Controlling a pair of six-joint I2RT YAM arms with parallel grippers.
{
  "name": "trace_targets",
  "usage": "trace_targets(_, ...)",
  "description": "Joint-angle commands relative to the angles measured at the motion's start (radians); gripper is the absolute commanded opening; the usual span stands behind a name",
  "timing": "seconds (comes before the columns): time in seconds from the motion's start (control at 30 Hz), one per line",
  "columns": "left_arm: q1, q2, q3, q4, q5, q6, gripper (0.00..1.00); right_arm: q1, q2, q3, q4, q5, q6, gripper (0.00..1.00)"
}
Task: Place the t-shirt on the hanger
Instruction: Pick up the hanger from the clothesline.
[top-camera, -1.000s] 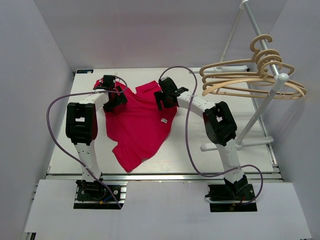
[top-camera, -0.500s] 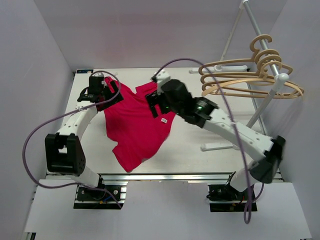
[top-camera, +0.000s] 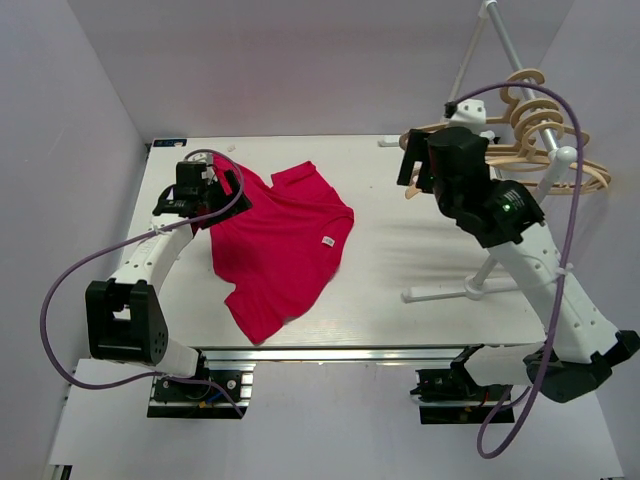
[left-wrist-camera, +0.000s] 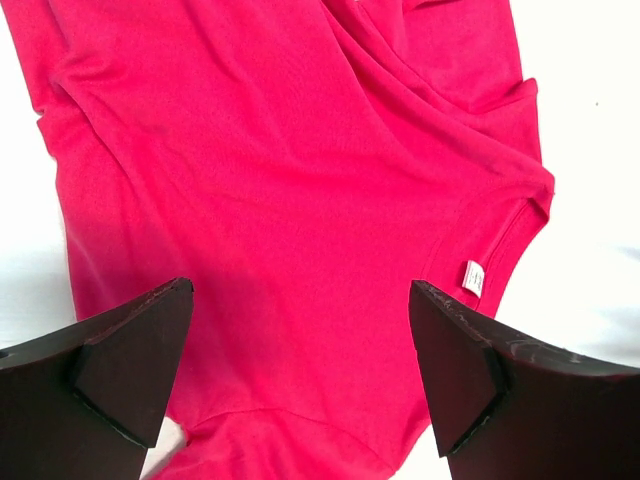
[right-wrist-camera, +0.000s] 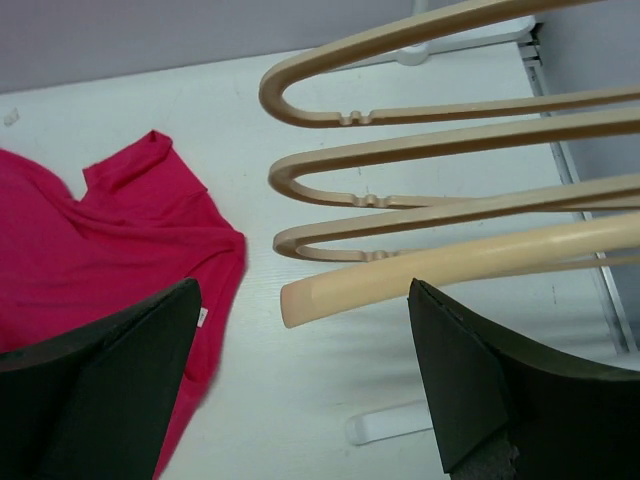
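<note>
Next, my right gripper goes to the right in the top view, turning to straddle the nearest hanger's arm (right-wrist-camera: 540, 250), which runs crosswise ahead of its fingers.
The red t-shirt (top-camera: 280, 245) lies spread and slightly rumpled on the white table, its small white label (left-wrist-camera: 473, 277) at the neck. My left gripper (top-camera: 220, 192) hovers open over the shirt's far left part; red cloth fills the gap between its dark fingers (left-wrist-camera: 130, 360). Several tan hangers (top-camera: 500, 165) hang on the rack at the far right. My right gripper (top-camera: 412, 172) is open at their left ends. In the right wrist view the nearest hanger's rounded end (right-wrist-camera: 300, 300) sits just ahead of the gap between the fingers (right-wrist-camera: 480, 380), untouched. The shirt (right-wrist-camera: 100, 240) shows at that view's left.
A white clothes rack stands at the right, with a slanted pole (top-camera: 520, 70) and a foot bar (top-camera: 450, 292) resting on the table. Grey walls close in the table on the left, back and right. Purple cables loop off both arms.
My right arm has left the shirt's collar and swung up and right to the hangers. The left gripper shifted slightly left and stays over the shirt.
</note>
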Motion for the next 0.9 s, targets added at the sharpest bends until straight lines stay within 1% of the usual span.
trace_targets(0.0,0.002,-0.058,-0.010,0.019,0.029,0.028,0.98,-0.014,-0.043,0.063,-0.068,0.117,0.079,0.89)
trace_targets(0.07,0.004,-0.063,-0.017,0.030,0.040,0.037,0.98,-0.032,-0.057,0.062,-0.106,0.136,0.091,0.89)
trace_targets(0.17,0.002,-0.063,-0.019,0.034,0.057,0.051,0.98,-0.063,-0.072,0.060,-0.180,0.226,0.161,0.89)
trace_targets(0.3,0.004,-0.066,-0.036,0.051,0.092,0.079,0.98,-0.115,-0.104,0.031,-0.206,0.280,0.218,0.89)
trace_targets(0.4,0.004,-0.070,-0.048,0.064,0.097,0.091,0.98,-0.155,-0.104,0.005,-0.188,0.273,0.240,0.89)
trace_targets(0.6,0.004,-0.069,-0.059,0.076,0.104,0.109,0.98,-0.227,-0.058,0.011,-0.140,0.300,0.298,0.88)
trace_targets(0.73,0.002,-0.063,-0.060,0.077,0.098,0.114,0.98,-0.250,-0.043,0.010,-0.096,0.306,0.317,0.86)
trace_targets(0.87,0.002,-0.055,-0.057,0.077,0.095,0.112,0.98,-0.262,-0.032,0.005,-0.097,0.305,0.324,0.82)
